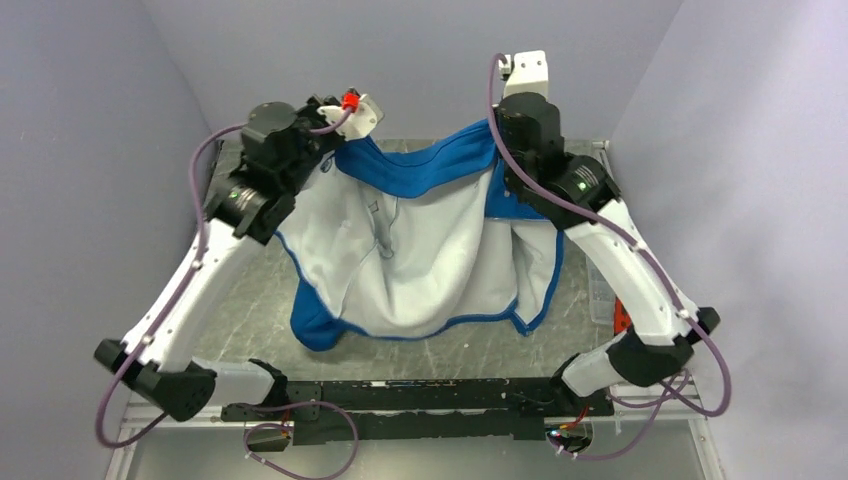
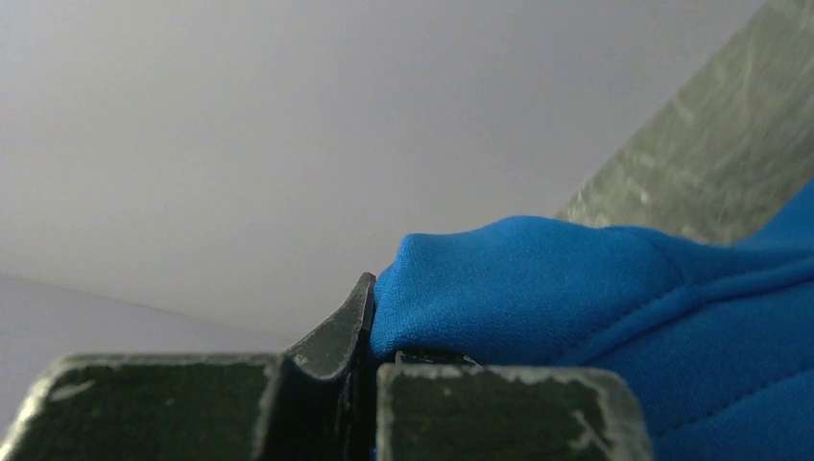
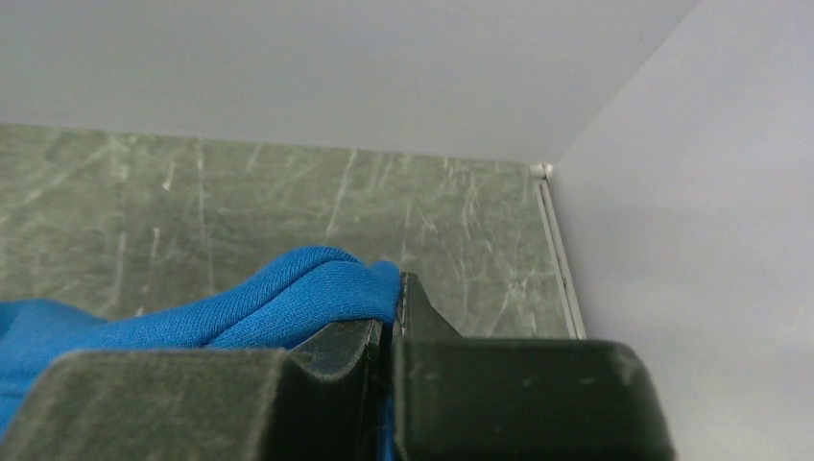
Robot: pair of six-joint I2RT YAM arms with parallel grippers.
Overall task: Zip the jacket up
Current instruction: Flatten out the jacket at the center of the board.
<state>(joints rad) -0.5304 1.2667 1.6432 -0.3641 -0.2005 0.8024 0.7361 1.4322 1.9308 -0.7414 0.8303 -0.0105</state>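
The jacket's upper edge still hangs above the table under the jacket, which is below the left gripper, so the left gripper will go down next and let go of that edge.
The bright-blue jacket (image 1: 430,250) hangs between my two arms above the table, its pale grey-white lining facing the top camera and blue edging round it. A light zipper line (image 1: 385,225) runs down the lining near the middle. My left gripper (image 1: 330,150) is shut on the jacket's upper left edge; blue cloth (image 2: 538,279) bulges out between its jaws (image 2: 370,331). My right gripper (image 1: 505,165) is shut on the upper right edge; a blue fold (image 3: 288,288) is pinched between its jaws (image 3: 394,307). The lower hem (image 1: 320,330) rests on the table.
The grey-green scratched table (image 1: 250,310) lies under the jacket, enclosed by pale walls at the left, back and right. A metal rim (image 3: 557,250) runs along the right side. A small red object (image 1: 620,315) lies at the right edge behind the right arm.
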